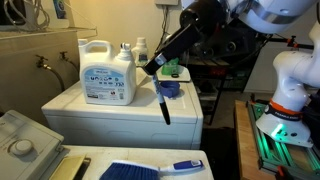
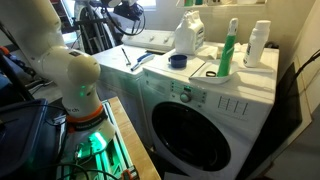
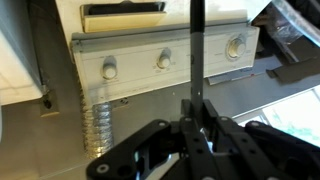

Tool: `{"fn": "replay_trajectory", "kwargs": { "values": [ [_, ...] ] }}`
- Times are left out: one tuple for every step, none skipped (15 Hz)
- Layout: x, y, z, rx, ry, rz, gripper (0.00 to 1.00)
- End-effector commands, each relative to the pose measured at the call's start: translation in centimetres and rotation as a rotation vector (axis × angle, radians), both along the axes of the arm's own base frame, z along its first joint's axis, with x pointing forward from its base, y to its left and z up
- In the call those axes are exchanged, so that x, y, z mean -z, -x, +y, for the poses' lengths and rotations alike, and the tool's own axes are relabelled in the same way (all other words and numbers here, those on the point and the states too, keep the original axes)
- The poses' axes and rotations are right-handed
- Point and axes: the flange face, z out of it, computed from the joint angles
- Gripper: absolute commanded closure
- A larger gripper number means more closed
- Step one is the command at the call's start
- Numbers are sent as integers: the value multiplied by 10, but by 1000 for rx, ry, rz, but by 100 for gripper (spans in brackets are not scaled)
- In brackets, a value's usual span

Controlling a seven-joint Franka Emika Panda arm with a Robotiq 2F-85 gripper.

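Note:
The thin dark object in my gripper is still high above the nearer machine, so I will lower my gripper toward the machine top point(image 1: 184, 175) beside the brush's handle and let go of the object.
My gripper point(image 3: 196, 112) is shut on a thin black stick point(image 3: 197, 45) that runs straight out from between the fingers. In an exterior view the gripper point(image 1: 156, 70) hangs over the front edge of a white washer point(image 1: 120, 118), and the stick point(image 1: 165, 108) points down in front of it. A blue bowl point(image 1: 169, 89) sits on the washer top right behind the stick. A white detergent jug point(image 1: 107, 72) stands to its side. The jug point(image 2: 190, 34) and blue bowl point(image 2: 178, 61) also show in the other exterior view; the gripper there is hard to make out.
A green bottle point(image 2: 230, 50) and a white bottle point(image 2: 258, 44) stand on the front-loading machine point(image 2: 195, 125). A blue-bristled brush point(image 1: 150, 170) lies on a nearer machine. Knobs and a ribbed hose point(image 3: 95, 125) show in the wrist view. The robot base point(image 2: 80, 95) stands beside the machines.

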Motion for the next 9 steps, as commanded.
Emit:
{"fn": "replay_trajectory", "kwargs": {
  "values": [
    [6, 0, 2, 19, 4, -13, 87],
    [11, -1, 3, 26, 7, -16, 87],
    [12, -1, 3, 29, 9, -17, 87],
    [12, -1, 3, 30, 9, -18, 97],
    [22, 1, 4, 17, 31, -7, 97],
    [27, 6, 11, -26, 31, 29, 97],
    [33, 9, 15, -59, 33, 60, 97],
    [39, 14, 21, -89, 26, 97, 97],
    [48, 17, 23, -106, 29, 132, 97]
  ]
}}
